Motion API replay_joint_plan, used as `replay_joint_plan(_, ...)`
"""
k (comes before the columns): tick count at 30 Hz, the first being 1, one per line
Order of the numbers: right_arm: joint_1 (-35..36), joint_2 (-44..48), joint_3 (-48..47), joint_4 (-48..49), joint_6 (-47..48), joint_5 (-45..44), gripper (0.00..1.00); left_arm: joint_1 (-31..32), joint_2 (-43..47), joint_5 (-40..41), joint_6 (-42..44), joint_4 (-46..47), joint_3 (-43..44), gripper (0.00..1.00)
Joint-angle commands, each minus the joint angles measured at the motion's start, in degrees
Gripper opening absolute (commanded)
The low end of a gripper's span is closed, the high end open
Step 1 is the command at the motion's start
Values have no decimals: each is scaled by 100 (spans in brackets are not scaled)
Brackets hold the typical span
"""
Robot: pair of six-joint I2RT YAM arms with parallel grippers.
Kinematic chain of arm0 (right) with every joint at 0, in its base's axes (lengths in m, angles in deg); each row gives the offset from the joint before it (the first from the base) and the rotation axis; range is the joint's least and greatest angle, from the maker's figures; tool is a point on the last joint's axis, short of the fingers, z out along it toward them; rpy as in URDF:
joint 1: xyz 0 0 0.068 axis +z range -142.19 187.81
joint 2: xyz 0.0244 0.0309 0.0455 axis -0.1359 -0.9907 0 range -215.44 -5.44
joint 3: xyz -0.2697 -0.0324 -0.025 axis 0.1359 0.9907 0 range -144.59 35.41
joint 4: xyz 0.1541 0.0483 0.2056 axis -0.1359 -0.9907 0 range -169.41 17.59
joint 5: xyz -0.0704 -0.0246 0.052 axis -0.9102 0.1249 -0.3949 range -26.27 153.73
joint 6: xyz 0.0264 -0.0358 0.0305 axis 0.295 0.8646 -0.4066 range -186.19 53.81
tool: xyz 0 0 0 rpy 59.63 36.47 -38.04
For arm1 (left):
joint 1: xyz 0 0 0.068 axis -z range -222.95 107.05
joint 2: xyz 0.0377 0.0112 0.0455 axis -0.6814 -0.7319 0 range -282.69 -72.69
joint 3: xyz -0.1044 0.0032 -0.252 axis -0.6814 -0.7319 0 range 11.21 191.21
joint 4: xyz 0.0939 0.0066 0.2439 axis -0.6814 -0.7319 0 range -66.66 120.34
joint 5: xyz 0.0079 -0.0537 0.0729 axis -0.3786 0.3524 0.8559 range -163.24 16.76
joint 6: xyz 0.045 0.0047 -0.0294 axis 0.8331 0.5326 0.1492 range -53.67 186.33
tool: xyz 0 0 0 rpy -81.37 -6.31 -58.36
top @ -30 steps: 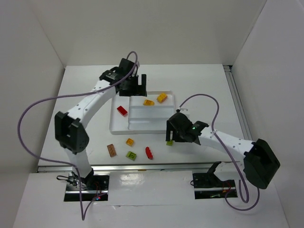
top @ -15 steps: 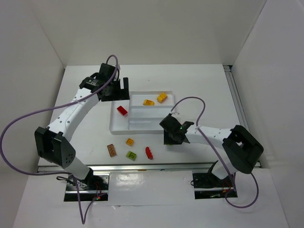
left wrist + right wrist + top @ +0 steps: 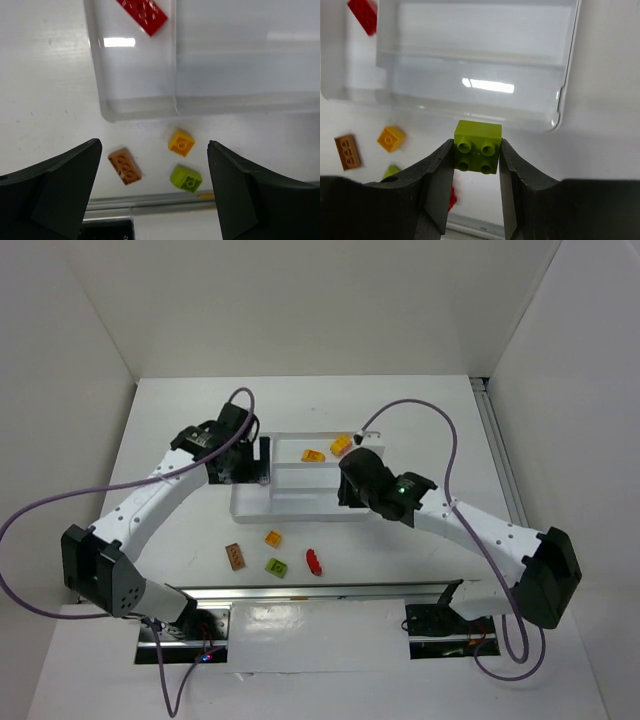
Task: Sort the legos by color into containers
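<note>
My right gripper next carries the lime green lego (image 3: 478, 147) outward over the tray's empty middle section (image 3: 515, 31), which lies below and outward of it, then lowers and releases.
My right gripper (image 3: 477, 156) is shut on a lime green lego (image 3: 478, 147) and holds it in the air near the tray's front edge (image 3: 470, 111). From above, that gripper (image 3: 351, 486) hangs over the right part of the white tray (image 3: 300, 508). My left gripper (image 3: 257, 462) stands open over the tray's left section, nothing between its fingers (image 3: 235, 180). A red lego (image 3: 142, 12) lies in that tall section. Two yellow-orange legos (image 3: 313, 455) (image 3: 341, 446) lie in the far narrow section.
In front of the tray lie a brown lego (image 3: 235, 555), an orange one (image 3: 273, 538), a second lime one (image 3: 276, 566) and a red one (image 3: 314, 561). A metal rail (image 3: 300, 592) borders the table's near edge. White walls enclose the table.
My right gripper closed on the lime lego on the table and carried it up over the tray. The left arm drew back from the tray's far edge to its left section.
</note>
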State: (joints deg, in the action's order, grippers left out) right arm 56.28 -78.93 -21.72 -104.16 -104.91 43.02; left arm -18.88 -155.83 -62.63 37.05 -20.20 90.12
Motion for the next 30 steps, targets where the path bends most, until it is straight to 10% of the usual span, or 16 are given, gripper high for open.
replay_joint_plan(1,-345,-507,-492,282,671,-276,25,474,289,169,-499,-315,-420,97)
replay_joint_plan(15,-1515,-2670,-1644,1399,1402,813,38,2461,712,-173,-1730,-535,-1668,99)
replay_joint_plan(20,-1568,-2723,-1644,1452,1350,867,61,2742,535,-366,-1845,-254,-1853,99)
replay_joint_plan(30,-1568,-1863,-1328,1153,1235,402,70,2848,140,-367,-1845,271,-2222,100)
